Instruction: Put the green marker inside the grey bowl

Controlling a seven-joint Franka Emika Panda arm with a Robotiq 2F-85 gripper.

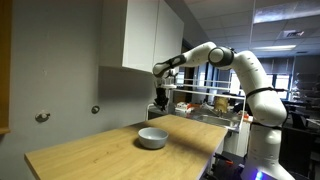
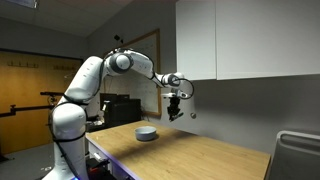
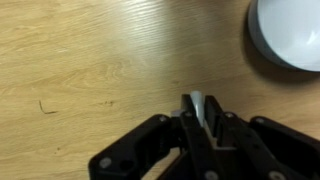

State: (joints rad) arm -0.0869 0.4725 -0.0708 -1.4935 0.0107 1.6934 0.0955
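The grey bowl is off to one side below the held green marker, so my gripper should next move over the bowl, then lower into its open top (image 1: 153, 134) (image 3: 297, 27).
The grey bowl (image 1: 152, 138) sits on the wooden table, also seen in the other exterior view (image 2: 147, 133) and at the top right corner of the wrist view (image 3: 290, 32). My gripper (image 1: 162, 103) hangs well above the table, behind and beside the bowl; it also shows in the other exterior view (image 2: 175, 112). In the wrist view the jaws (image 3: 200, 110) are shut on the green marker (image 3: 197, 105), a thin pale stick poking out between the fingertips. Most of the marker is hidden by the fingers.
The wooden table (image 1: 100, 150) has a front edge near the camera and a wall along its far side. White wall cabinets (image 1: 150, 35) hang above the arm. A shelf with clutter (image 1: 215, 105) stands behind the table.
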